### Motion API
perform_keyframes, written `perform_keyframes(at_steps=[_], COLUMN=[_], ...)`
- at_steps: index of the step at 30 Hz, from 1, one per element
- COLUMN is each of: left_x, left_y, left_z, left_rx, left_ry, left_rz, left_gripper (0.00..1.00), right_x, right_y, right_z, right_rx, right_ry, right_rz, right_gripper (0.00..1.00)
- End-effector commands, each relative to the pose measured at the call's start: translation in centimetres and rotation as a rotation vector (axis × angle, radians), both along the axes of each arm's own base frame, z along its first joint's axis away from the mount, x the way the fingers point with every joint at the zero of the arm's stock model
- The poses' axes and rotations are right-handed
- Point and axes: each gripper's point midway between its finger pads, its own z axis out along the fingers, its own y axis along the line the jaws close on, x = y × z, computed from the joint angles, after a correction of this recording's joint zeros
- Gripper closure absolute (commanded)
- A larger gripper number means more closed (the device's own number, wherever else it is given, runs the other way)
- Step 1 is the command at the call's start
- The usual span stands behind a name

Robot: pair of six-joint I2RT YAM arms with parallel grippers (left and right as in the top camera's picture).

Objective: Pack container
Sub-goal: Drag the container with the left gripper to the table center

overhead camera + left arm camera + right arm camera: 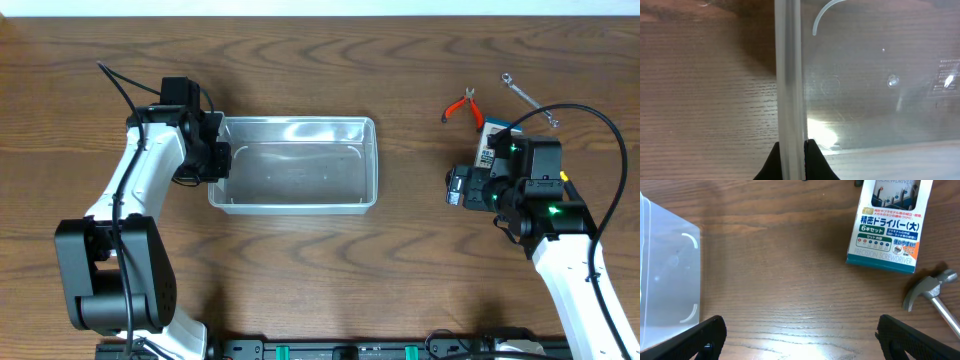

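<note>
The tools lie beyond, so my left gripper should slide the container (296,165) to the right in the overhead view, onto the bare wood beside it, and release the container's rim.
The clear plastic container (296,165) lies on the wooden table, left of centre, with nothing in it. My left gripper (218,160) is shut on its left rim; in the left wrist view the rim (790,75) runs between the two black fingertips (791,150). My right gripper (458,187) is open and empty over bare wood, right of the container. In the right wrist view its fingers (800,335) stand wide apart, with the container's edge (665,275) at left, the blue-and-white screwdriver box (890,222) at upper right and a small hammer head (927,290) at right.
Red-handled pliers (462,106) and a silver wrench (528,99) lie at the back right. The screwdriver box (490,140) sits partly under my right arm. The table's front edge runs along the bottom.
</note>
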Motion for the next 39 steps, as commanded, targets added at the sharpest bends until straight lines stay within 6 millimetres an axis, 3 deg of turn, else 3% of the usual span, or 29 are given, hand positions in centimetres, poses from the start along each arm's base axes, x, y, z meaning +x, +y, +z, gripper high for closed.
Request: perform_keyframes(at_steps=[1, 6, 15, 23, 25, 26, 27, 29, 34, 39], left_x=[0.1, 0.1, 0.0, 0.1, 0.2, 0.3, 0.4, 0.6, 1.6, 3.4], left_y=[-0.3, -0.7, -3.9, -4.0, -4.0, -4.0, -3.9, -3.5, -2.1, -1.5], left_z=[0.7, 0.7, 0.7, 0.7, 0.7, 0.8, 0.8, 0.8, 0.9, 2.1], left_rx=[-0.008, -0.013, -0.016, -0.014, -0.013, -0.013, -0.009, 0.017, 0.099, 0.103], left_ry=[-0.015, -0.01, -0.016, -0.022, -0.024, -0.027, -0.032, -0.042, -0.084, -0.15], left_rz=[-0.015, 0.011, -0.06, -0.059, -0.059, -0.059, -0.058, -0.055, -0.04, 0.012], left_gripper=[0.94, 0.94, 0.94, 0.93, 0.71, 0.56, 0.5, 0.46, 0.25, 0.09], right_x=[0.5, 0.5, 0.5, 0.4, 0.4, 0.4, 0.4, 0.3, 0.3, 0.2], right_y=[-0.4, -0.4, -0.4, -0.4, -0.4, -0.4, -0.4, -0.4, -0.4, -0.4], right_z=[1.2, 1.2, 1.2, 1.2, 1.2, 1.2, 1.2, 1.1, 1.1, 1.0], right_rx=[-0.015, -0.015, -0.016, -0.016, -0.016, -0.015, -0.015, -0.015, -0.016, -0.015], right_ry=[-0.035, -0.036, -0.036, -0.035, -0.035, -0.034, -0.033, -0.03, -0.028, -0.021], right_rz=[-0.002, -0.002, -0.003, -0.002, -0.002, -0.002, -0.002, -0.002, -0.002, -0.001], right_gripper=[0.01, 0.01, 0.01, 0.01, 0.01, 0.01, 0.01, 0.01, 0.01, 0.01])
